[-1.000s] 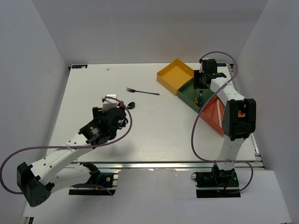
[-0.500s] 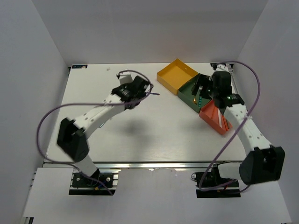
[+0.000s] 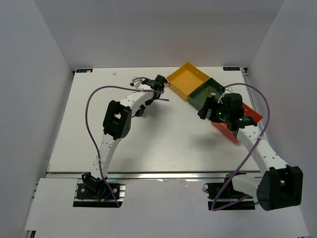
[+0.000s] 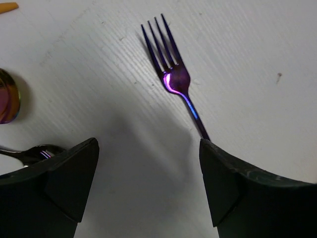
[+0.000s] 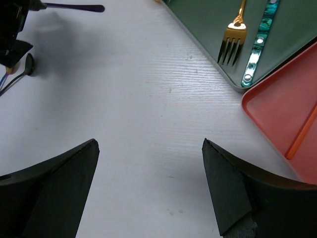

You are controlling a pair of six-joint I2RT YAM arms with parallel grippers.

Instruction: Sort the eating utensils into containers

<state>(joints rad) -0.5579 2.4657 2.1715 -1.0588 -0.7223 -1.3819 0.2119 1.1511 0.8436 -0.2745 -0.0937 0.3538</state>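
Next I need to move my left gripper to the right in the wrist view, then down, and close it on the purple fork's handle (image 4: 200,126), which runs under one finger.
A purple fork (image 4: 174,74) lies flat on the white table, tines pointing away. My left gripper (image 4: 148,166) hangs open low over its handle, which runs under the right finger (image 4: 237,188). From above, this gripper (image 3: 154,93) sits by the fork (image 3: 163,99). A dark spoon (image 4: 34,153) lies just beside the left finger. My right gripper (image 5: 148,168) is open over bare table, nothing between its fingers, and stands left of the trays (image 3: 204,111). The yellow tray (image 3: 187,79), green tray (image 3: 200,99) and red tray (image 3: 228,130) sit in a row at the far right.
The green tray (image 5: 208,25) holds a gold fork (image 5: 232,42) and a teal-handled piece (image 5: 257,47). An orange chopstick (image 5: 302,134) lies in the red tray (image 5: 277,114). A shiny iridescent round piece (image 4: 7,96) lies left of the purple fork. Purple cables arc over both arms.
My left arm swung from the near left out to the far middle, over the purple fork. My right gripper left the green tray and came down-left over the table.
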